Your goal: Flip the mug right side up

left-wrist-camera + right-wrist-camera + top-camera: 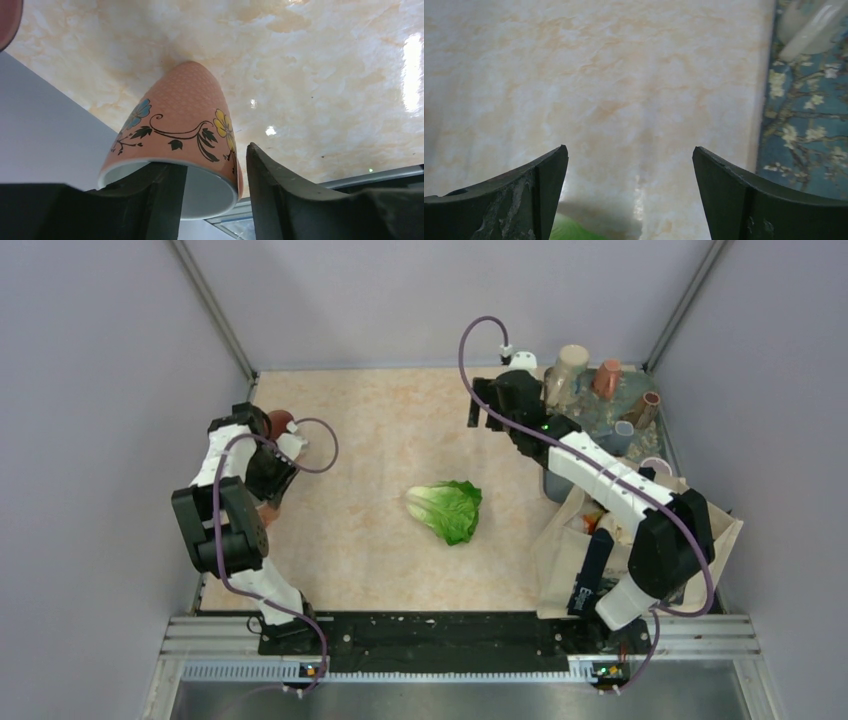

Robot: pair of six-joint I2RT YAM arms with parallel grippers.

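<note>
The pale cup's handle (814, 32) juts out toward the tray's edge, so my right gripper moves to the right in the top view and down astride it next.
The mug (185, 120) is salmon-pink with blue and yellow flowers and a white inside. It stands upright, its base on the marble table and its open rim toward the left wrist camera. My left gripper (212, 165) straddles the rim wall: one finger (160, 195) reaches inside the mug, the other (280, 190) is outside with a small gap. The jaws are not clamped. In the top view the left gripper (270, 480) is at the table's left edge, with a bit of the mug (266, 512) below it. My right gripper (497, 400) (630, 160) is open and empty above the back middle of the table, left of the blue floral tray.
A dark red object (280, 423) (6, 22) stands just beyond the left gripper by the left wall. A green lettuce (448, 508) (574, 232) lies mid-table. A blue floral tray (625, 405) (809, 115) with several cups is at back right. A canvas tote bag (560, 550) is at right.
</note>
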